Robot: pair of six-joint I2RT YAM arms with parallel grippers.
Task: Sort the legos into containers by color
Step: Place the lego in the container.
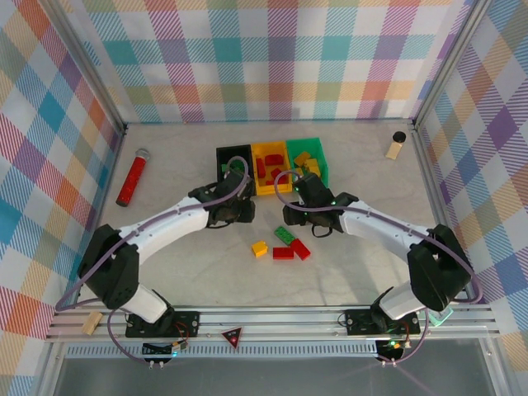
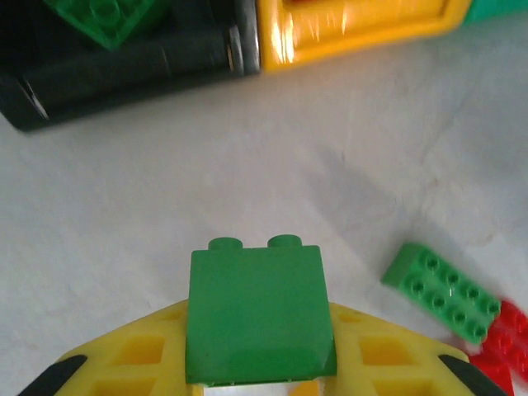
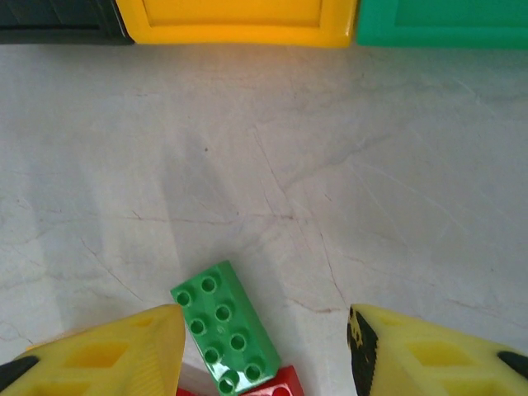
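My left gripper should move outward because the black container already has a green brick point(image 2: 103, 16) inside, and release the green lego over that container's open top point(image 2: 62, 33).
My left gripper point(image 2: 257, 363) is shut on a green lego point(image 2: 257, 313), held well above the table a short way in front of the black container point(image 2: 124, 74), which has a green brick point(image 2: 103, 16) inside. In the top view the left gripper point(image 1: 239, 211) is below the black container point(image 1: 223, 155). The right gripper point(image 3: 264, 351) stands open and high over the table, with a flat green lego point(image 3: 221, 326) below its left finger and a red lego point(image 3: 276, 384) in front of it. The yellow container point(image 1: 268, 186) holds red bricks and the green container point(image 1: 322, 161) holds yellow ones. Loose yellow point(image 1: 260, 248), green point(image 1: 285, 234) and red point(image 1: 283, 253) legos lie on the table.
A long red cylinder with a grey cap point(image 1: 132, 177) lies at the left, and a small tan bottle point(image 1: 396, 145) stands at the back right. Plaid walls close the table on three sides. Bare table lies between the arms and the front rail.
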